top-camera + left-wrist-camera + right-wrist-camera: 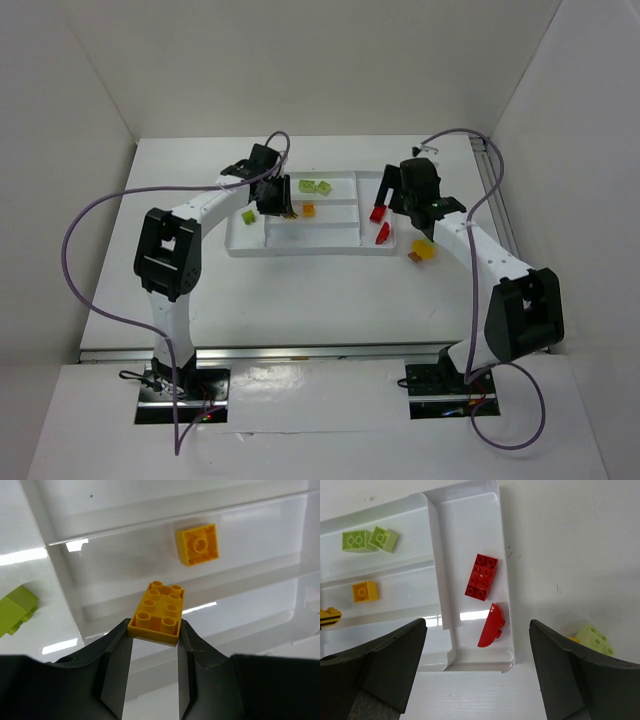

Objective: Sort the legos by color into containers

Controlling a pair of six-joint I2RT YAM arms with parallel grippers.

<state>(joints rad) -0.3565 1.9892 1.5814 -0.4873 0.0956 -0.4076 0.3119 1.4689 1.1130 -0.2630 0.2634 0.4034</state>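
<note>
I will next move my right gripper down and back onto the small unsorted stack of legos, below it and to its right in the top view.
My left gripper (154, 630) is shut on a yellow brick (157, 612) and holds it over the white tray (150, 510). In the top view this gripper (280, 205) is above the tray's (300, 250) left part. A yellow-orange brick (197, 544) lies in the middle section and a lime brick (15, 609) in the left section. My right gripper (477, 625) is open and empty above the tray's right section, where a red brick (482, 576) and a curved red piece (491, 626) lie. Two lime bricks (354, 540) (383, 539) lie in the far section.
A lime brick (594, 639) lies on the table right of the tray, with a yellow piece half hidden by my right finger. In the top view yellow and brownish pieces (420, 252) lie there. White walls enclose the table on three sides.
</note>
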